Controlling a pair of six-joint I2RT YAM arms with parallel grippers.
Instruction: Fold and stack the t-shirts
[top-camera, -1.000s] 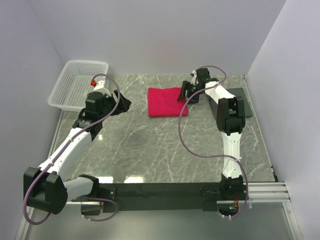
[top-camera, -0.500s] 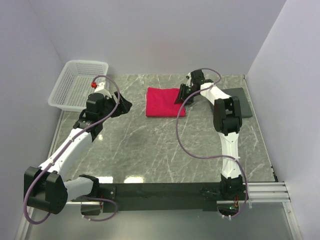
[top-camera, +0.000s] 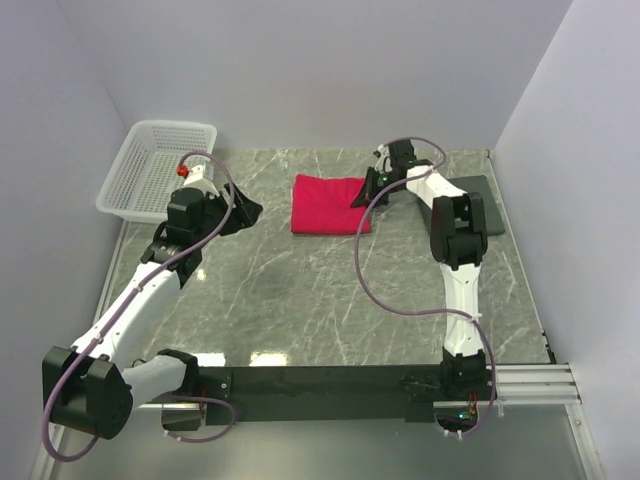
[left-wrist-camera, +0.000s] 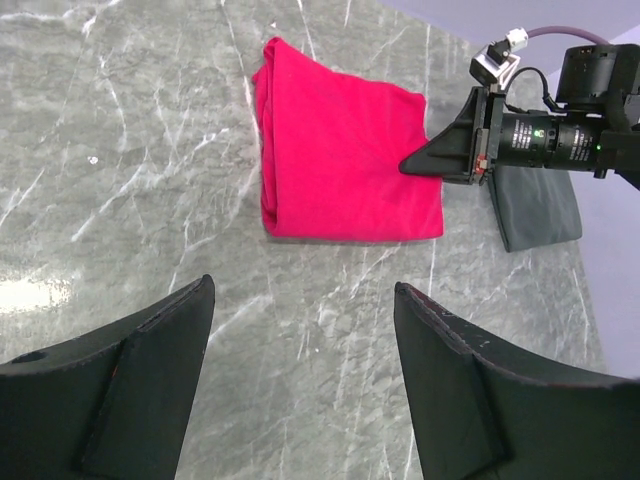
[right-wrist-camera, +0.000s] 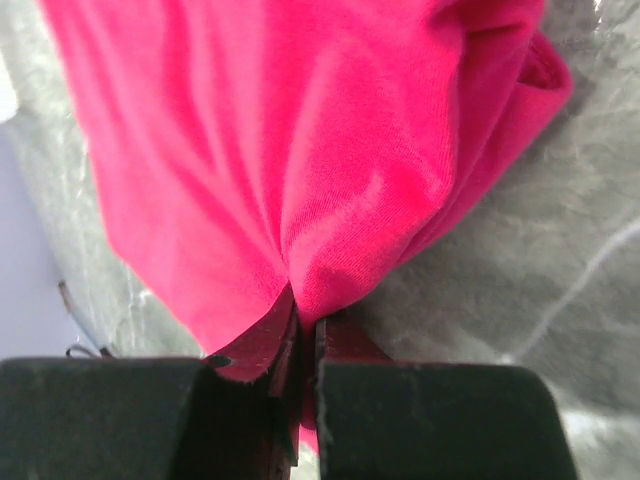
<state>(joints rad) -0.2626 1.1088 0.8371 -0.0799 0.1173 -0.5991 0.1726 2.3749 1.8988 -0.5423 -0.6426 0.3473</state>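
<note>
I will lift my right gripper, move it to the right in the top view and lower it to let go of the folded shirt onto the dark grey shirt (top-camera: 492, 205), which is already folded.
A crimson-red t-shirt (top-camera: 328, 204) lies folded into a rectangle at the back middle of the marble table; it also shows in the left wrist view (left-wrist-camera: 345, 160) and fills the right wrist view (right-wrist-camera: 290, 140). My right gripper (top-camera: 366, 196) is at the shirt's right edge, shut on a pinch of the red fabric (right-wrist-camera: 305, 330). My left gripper (top-camera: 245, 207) hovers left of the shirt, apart from it, open with only bare marble between its fingers (left-wrist-camera: 300, 385).
A white mesh basket (top-camera: 158, 168) stands at the back left corner. A dark grey t-shirt, already folded (top-camera: 470, 205), lies at the back right, under the right arm. Walls close in the table on the left, back and right.
My right gripper has closed on the red shirt's right edge and nudged the red shirt slightly left. The left arm has shifted slightly.
</note>
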